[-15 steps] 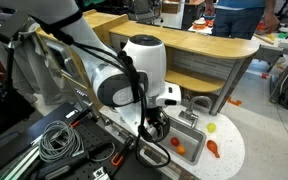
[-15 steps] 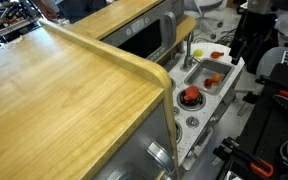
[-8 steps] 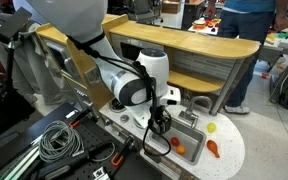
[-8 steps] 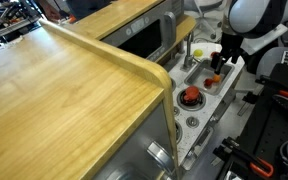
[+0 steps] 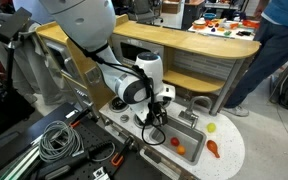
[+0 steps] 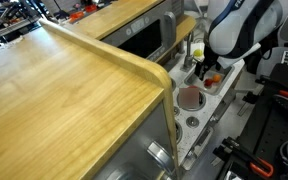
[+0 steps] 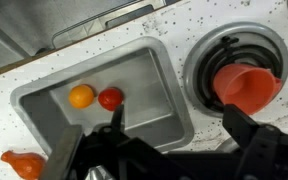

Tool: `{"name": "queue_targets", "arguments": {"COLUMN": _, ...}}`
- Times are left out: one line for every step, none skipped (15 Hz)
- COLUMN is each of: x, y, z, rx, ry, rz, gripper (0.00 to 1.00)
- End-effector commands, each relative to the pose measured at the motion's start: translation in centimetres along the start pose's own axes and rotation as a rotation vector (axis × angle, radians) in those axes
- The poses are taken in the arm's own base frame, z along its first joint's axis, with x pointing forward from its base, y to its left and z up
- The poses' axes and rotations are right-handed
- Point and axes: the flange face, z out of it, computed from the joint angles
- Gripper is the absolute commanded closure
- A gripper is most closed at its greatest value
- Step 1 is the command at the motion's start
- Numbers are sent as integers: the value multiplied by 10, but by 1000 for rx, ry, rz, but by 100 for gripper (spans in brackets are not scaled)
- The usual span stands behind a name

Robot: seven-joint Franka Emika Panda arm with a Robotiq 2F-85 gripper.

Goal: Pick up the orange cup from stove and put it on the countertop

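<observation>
I will next move my open gripper to the right in the wrist view and lower it over the orange cup, because the cup is outside my fingers.
The orange cup stands upright on a black burner of the stove, at the right of the wrist view. It also shows in an exterior view on the stove panel. My gripper is open and empty. It hangs low over the sink's edge, and its right finger is just short of the cup, apart from it. In both exterior views the gripper is above the stove and sink. The speckled white countertop surrounds the sink.
The grey sink holds an orange ball and a red ball. A carrot-like orange piece lies on the countertop's rounded end near a yellow ball. Wooden shelves rise behind.
The arm has come down and swung over the stove and sink. The gripper is now lower and closer to the cup. The cup has not moved.
</observation>
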Motion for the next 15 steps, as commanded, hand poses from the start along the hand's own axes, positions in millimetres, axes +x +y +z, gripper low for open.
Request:
{"name": "queue_targets", "arguments": {"x": 6, "y": -19, "z": 17, "rx": -20, "ry": 4, "rz": -12, "gripper": 0}}
{"name": "queue_targets", "arguments": {"x": 5, "y": -24, "z": 21, "rx": -16, "ry": -6, "rz": -16, "gripper": 0}}
{"name": "queue_targets", "arguments": {"x": 5, "y": -28, "z": 24, "rx": -16, "ry": -10, "rz": -28, "gripper": 0}}
{"name": "queue_targets", "arguments": {"x": 4, "y": -32, "z": 27, "rx": -19, "ry": -15, "rz": -38, "gripper": 0}}
{"name": "queue_targets", "arguments": {"x": 4, "y": -35, "z": 30, "rx": -24, "ry": -21, "rz": -53, "gripper": 0}}
{"name": "queue_targets", "arguments": {"x": 3, "y": -38, "z": 34, "rx": -29, "ry": -27, "rz": -68, "gripper": 0}}
{"name": "queue_targets", "arguments": {"x": 1, "y": -40, "z": 37, "rx": -32, "ry": -34, "rz": -83, "gripper": 0}}
{"name": "queue_targets", "arguments": {"x": 0, "y": -43, "z": 39, "rx": -35, "ry": -39, "rz": -100, "gripper": 0}}
{"name": "queue_targets", "arguments": {"x": -1, "y": -45, "z": 41, "rx": -39, "ry": -43, "rz": -114, "gripper": 0}}
{"name": "queue_targets", "arguments": {"x": -1, "y": -47, "z": 42, "rx": -43, "ry": -45, "rz": -133, "gripper": 6}}
{"name": "queue_targets", "arguments": {"x": -1, "y": -49, "z": 42, "rx": -48, "ry": -45, "rz": -147, "gripper": 27}}
{"name": "queue_targets", "arguments": {"x": -1, "y": -50, "z": 43, "rx": -51, "ry": -45, "rz": -161, "gripper": 30}}
{"name": "queue_targets", "arguments": {"x": 0, "y": -51, "z": 43, "rx": -53, "ry": -45, "rz": -173, "gripper": 33}}
{"name": "queue_targets", "arguments": {"x": 0, "y": -52, "z": 43, "rx": -57, "ry": -43, "rz": -183, "gripper": 40}}
{"name": "queue_targets", "arguments": {"x": 1, "y": -52, "z": 43, "rx": -61, "ry": -42, "rz": -193, "gripper": 49}}
